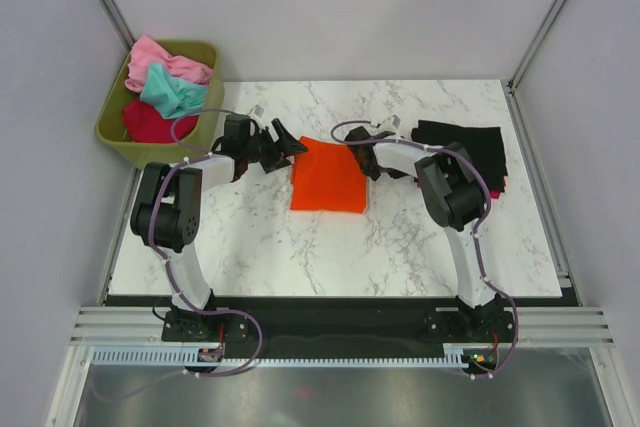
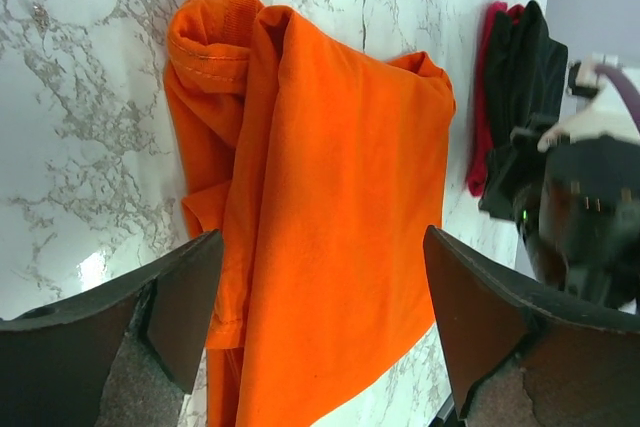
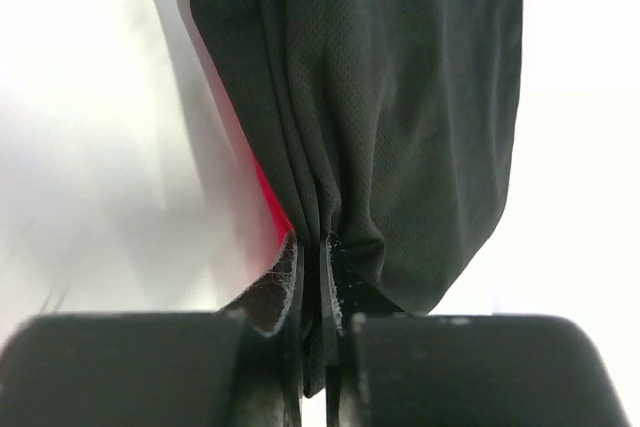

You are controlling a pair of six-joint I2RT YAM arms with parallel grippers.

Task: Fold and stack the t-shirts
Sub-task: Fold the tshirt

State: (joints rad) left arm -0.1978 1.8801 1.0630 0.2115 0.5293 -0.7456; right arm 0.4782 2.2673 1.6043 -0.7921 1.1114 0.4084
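Observation:
My left gripper lowers its open fingers outward around the fold standing up at the orange t-shirt's bunched far corner (image 1: 306, 141) (image 2: 266, 57) next. That fold lies below and outward of the gripper.
The orange t-shirt (image 1: 328, 177) (image 2: 330, 207) lies folded in the middle of the table. My left gripper (image 1: 288, 147) (image 2: 322, 237) hovers at its left edge, open, with nothing between the fingers. The black t-shirt (image 1: 465, 152) (image 3: 400, 97) lies at the back right on a crimson t-shirt (image 3: 262, 187), of which only a strip shows. My right gripper (image 3: 322, 277) is shut on a bunched fold at the black shirt's left edge. In the top view the right arm's wrist hides that grip.
An olive-green bin (image 1: 205, 52) stands off the table's back left corner. It holds a pink t-shirt (image 1: 150, 55), a teal one (image 1: 172, 90) and a dark red one (image 1: 150, 122). The right arm's forearm (image 1: 400, 157) reaches close to the orange shirt's right edge.

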